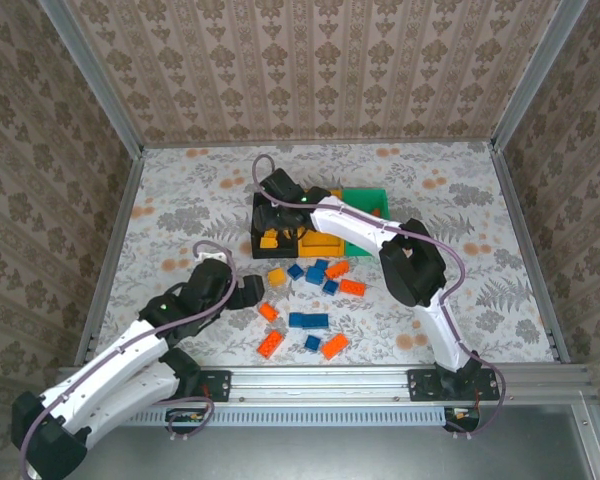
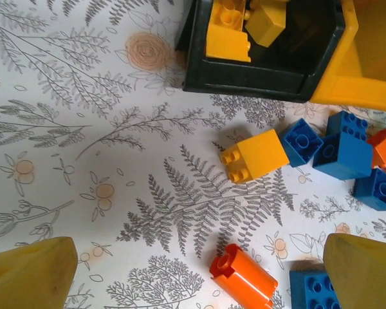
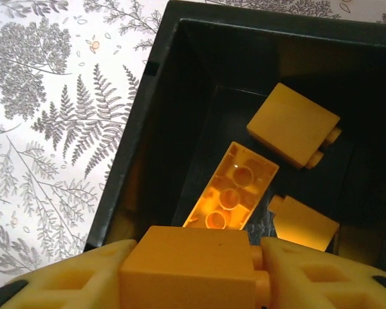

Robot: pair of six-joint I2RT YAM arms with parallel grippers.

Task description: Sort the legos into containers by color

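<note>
I will lower my left gripper and turn it first, so that it gets down over the orange round lego (image 2: 244,278).
My right gripper (image 3: 192,269) is shut on a yellow-orange lego (image 3: 186,257), held just above the black bin (image 3: 145,129). Three yellow legos lie inside that bin; one of them, a long brick (image 3: 235,190), lies underside up. In the top view the right gripper (image 1: 277,205) hovers over the black bin (image 1: 259,243), with the yellow-orange bin (image 1: 332,243) and the green bin (image 1: 365,199) to its right. My left gripper (image 1: 252,292) is open low over the table, its fingers (image 2: 35,273) still above and short of an orange round lego (image 2: 244,278). A yellow lego (image 2: 254,156) lies ahead of it.
Loose blue legos (image 2: 341,149) and orange legos (image 1: 334,346) are scattered in front of the bins, between the two arms. A long blue brick (image 1: 308,320) lies mid-table. Metal frame rails (image 1: 115,250) border the patterned tabletop on both sides.
</note>
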